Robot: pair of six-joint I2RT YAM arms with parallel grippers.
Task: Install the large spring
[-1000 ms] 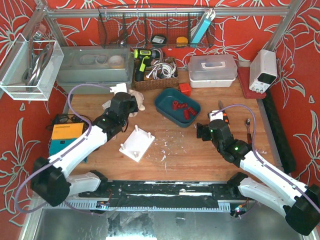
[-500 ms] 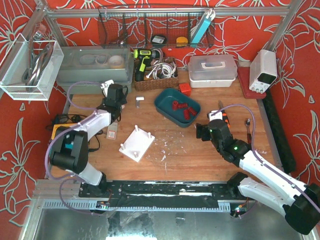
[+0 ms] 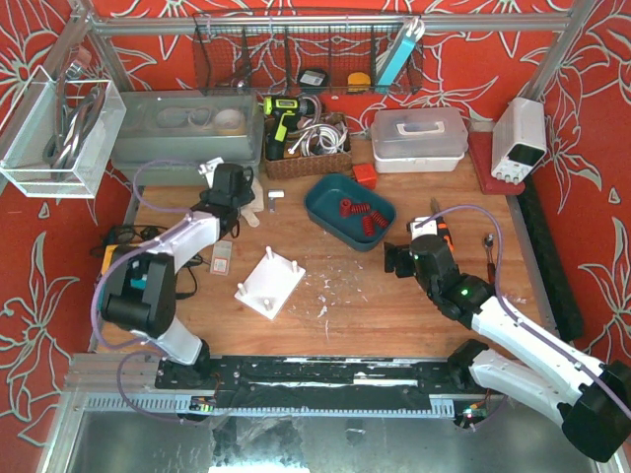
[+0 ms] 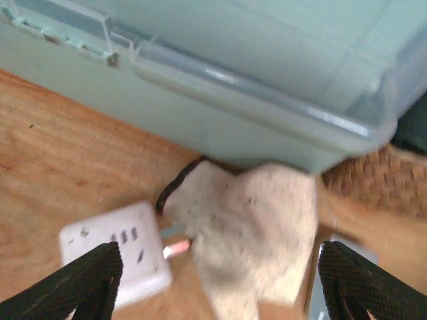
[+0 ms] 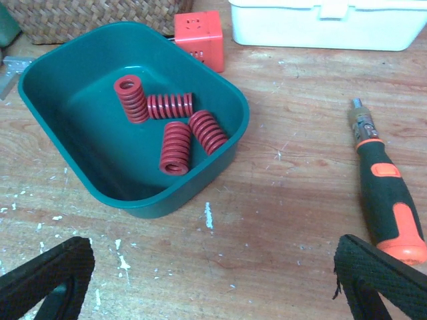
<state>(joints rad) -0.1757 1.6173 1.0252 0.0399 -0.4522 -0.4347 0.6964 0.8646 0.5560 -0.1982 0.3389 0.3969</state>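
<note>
The springs lie low inside the walled tray, so next I will move my right gripper outward over the tray's near side, then down astride the nearest red spring [image 3: 368,226].
Several red springs [image 5: 175,148] lie in a teal tray [image 5: 230,143]; in the top view the springs [image 3: 360,213] are at centre back. They look alike in size. A white plate with upright pegs [image 3: 269,283] lies on the wood left of centre. My right gripper [image 5: 213,283] stands open just short of the tray's near wall, with nothing between its fingers. In the top view the right gripper [image 3: 392,258] is right of the tray. My left gripper [image 4: 223,287] is open above a beige cloth [image 4: 257,233] by the grey bin, far from the springs.
A grey bin [image 4: 233,73] and a white power strip [image 4: 113,257] lie close to the left gripper. An orange-and-black screwdriver [image 5: 387,200] lies right of the tray. Behind the tray are a red cube [image 5: 199,30], a white box [image 5: 327,23] and a wicker basket [image 3: 308,158].
The left arm has moved a little to the left by the grey bin, and its jaws have opened. The right arm has hardly moved.
</note>
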